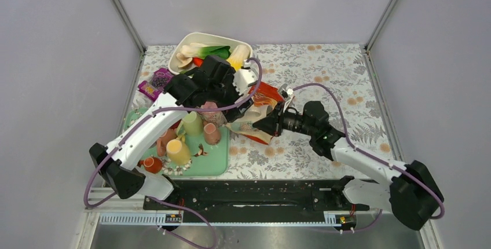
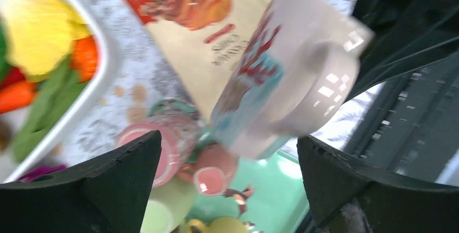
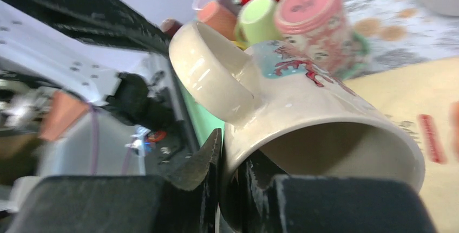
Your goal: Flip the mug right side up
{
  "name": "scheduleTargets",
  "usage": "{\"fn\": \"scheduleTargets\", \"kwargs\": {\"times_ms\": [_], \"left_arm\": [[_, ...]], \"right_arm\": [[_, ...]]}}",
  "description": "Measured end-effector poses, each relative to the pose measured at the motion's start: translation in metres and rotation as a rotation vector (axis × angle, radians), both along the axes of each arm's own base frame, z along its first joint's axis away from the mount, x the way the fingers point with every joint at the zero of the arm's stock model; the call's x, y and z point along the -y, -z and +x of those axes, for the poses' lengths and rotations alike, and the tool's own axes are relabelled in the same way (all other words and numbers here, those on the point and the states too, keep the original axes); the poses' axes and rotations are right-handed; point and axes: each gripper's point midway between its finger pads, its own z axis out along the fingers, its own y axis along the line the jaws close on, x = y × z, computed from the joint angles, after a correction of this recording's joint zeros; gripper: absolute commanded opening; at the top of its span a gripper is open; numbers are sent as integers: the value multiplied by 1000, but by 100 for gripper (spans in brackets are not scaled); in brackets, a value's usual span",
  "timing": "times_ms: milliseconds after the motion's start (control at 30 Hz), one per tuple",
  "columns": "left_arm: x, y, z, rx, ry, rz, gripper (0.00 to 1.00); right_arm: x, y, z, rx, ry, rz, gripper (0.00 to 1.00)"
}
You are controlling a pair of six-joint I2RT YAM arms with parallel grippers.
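The clear tabletop is to the right of my right gripper in the top view, so I will next swing it there, lower the mug (image 1: 250, 120) upright and release it.
The mug (image 3: 303, 108) is cream with a red and teal print and a thick handle. It hangs tilted in the air, its mouth turned toward the right wrist camera. My right gripper (image 3: 233, 157) is shut on its rim beside the handle, one finger inside and one outside. In the left wrist view the mug (image 2: 292, 76) lies beyond my left gripper (image 2: 230, 151), which stands wide open and touches nothing. From above, the mug (image 1: 250, 120) shows only partly, under the left wrist and at the tip of the right gripper (image 1: 267, 123).
A green tray (image 1: 217, 162) below the mug carries several upturned pink, green and yellow cups. A snack bag (image 1: 267, 94) lies just behind it. A white bowl (image 1: 185, 43) of toy vegetables and a purple packet (image 1: 156, 81) sit at the back left.
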Motion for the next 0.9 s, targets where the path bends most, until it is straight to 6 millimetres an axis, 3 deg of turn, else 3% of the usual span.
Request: {"fn": "scheduleTargets", "kwargs": {"times_ms": [200,300,433,533,767,900], "left_arm": [[-34,-38,35,259,-141,53,99],[-51,-58,46,362,-215,70,99],[-64,-64,57,432,-285,104,99],[-72,-54,59,443,-299,152,99],[-91,-10,49,378,-264,308,99],[-104,23,34,299,-227,403,99]], "right_arm": [[34,6,26,104,194,-265,0],[59,22,39,110,292,-430,0],[99,41,54,55,402,-603,0],[140,46,82,-9,527,-712,0],[255,32,204,-196,862,-887,0],[293,33,249,-269,922,-938,0]]}}
